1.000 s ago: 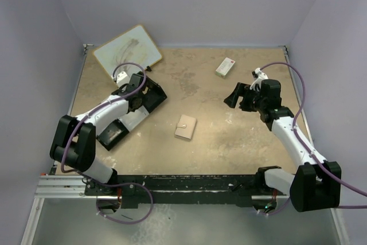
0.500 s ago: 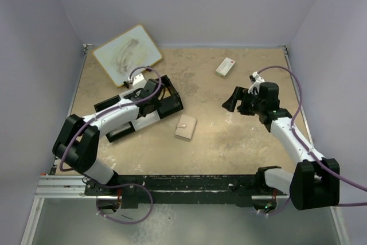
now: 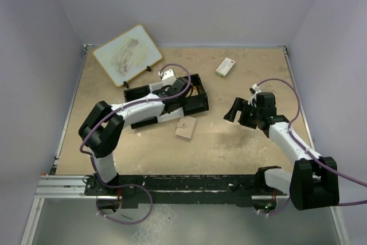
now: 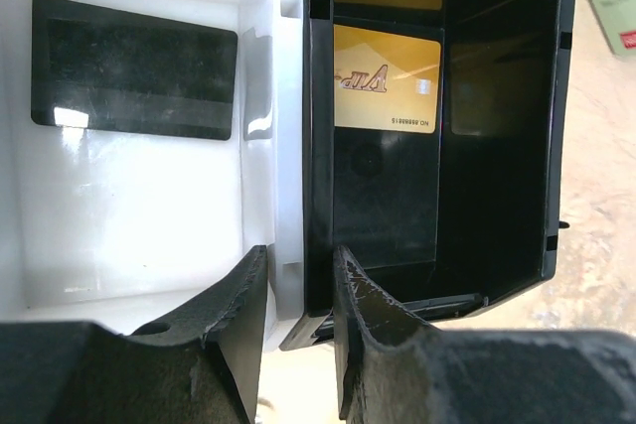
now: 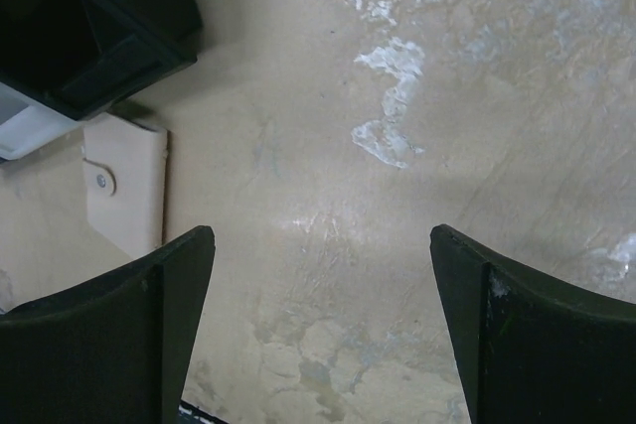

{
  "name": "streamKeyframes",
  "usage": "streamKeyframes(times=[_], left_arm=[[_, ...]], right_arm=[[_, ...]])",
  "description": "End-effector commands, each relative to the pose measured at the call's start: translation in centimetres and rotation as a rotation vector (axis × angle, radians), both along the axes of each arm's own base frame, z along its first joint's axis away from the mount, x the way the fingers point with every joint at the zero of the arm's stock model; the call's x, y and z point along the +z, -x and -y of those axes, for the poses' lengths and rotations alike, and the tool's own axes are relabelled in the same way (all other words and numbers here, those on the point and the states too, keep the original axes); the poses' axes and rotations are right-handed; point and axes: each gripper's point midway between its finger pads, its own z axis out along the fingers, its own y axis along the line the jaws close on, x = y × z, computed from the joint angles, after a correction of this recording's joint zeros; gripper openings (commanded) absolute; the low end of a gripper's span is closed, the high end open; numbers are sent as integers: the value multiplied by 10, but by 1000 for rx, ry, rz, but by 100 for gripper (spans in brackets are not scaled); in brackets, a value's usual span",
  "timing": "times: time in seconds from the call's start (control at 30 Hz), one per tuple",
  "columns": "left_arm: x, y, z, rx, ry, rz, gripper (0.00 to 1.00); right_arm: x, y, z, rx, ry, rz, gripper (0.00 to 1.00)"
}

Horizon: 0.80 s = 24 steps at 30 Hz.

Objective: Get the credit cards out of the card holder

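Note:
My left gripper slides the tray to the right in the top view next, onto bare table (image 3: 217, 99) (image 4: 598, 186) beside the gold card's section, and lets go of it there.
The tan card holder (image 3: 185, 128) lies shut on the table, snap tab up, and also shows in the right wrist view (image 5: 124, 196). My left gripper (image 3: 180, 94) (image 4: 298, 260) is shut on the black-and-white tray (image 3: 198, 106), its fingers pinching the wall (image 4: 290, 146) between the white and black compartments. A gold credit card (image 4: 386, 81) lies in a black compartment and a black card (image 4: 134, 69) in the white one. My right gripper (image 3: 232, 111) (image 5: 320, 245) hangs open over bare table, right of the card holder, with nothing between its fingers.
A white box with a red mark (image 3: 225, 67) (image 4: 616, 7) lies at the back right. A white board on a small stand (image 3: 127, 54) sits at the back left. The tray's corner nearly touches the card holder's far edge.
My left arm has dragged the tray to the right, up to the card holder. My right gripper has moved slightly nearer and lower, still open.

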Motion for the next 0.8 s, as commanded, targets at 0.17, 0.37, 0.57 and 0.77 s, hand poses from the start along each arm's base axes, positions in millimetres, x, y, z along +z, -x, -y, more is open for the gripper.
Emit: streamKeyframes(times=[0.17, 0.37, 0.57, 0.77], left_arm=[[17, -10, 82, -110, 131, 49, 22], [19, -3, 95, -114, 133, 57, 23], [20, 8, 103, -134, 119, 60, 26], [28, 10, 99, -135, 105, 86, 46]], right_arm=[[1, 8, 18, -151, 25, -16, 93], [7, 10, 25, -210, 27, 12, 93], [8, 11, 25, -219, 25, 11, 93], [11, 12, 17, -155, 5, 22, 93]])
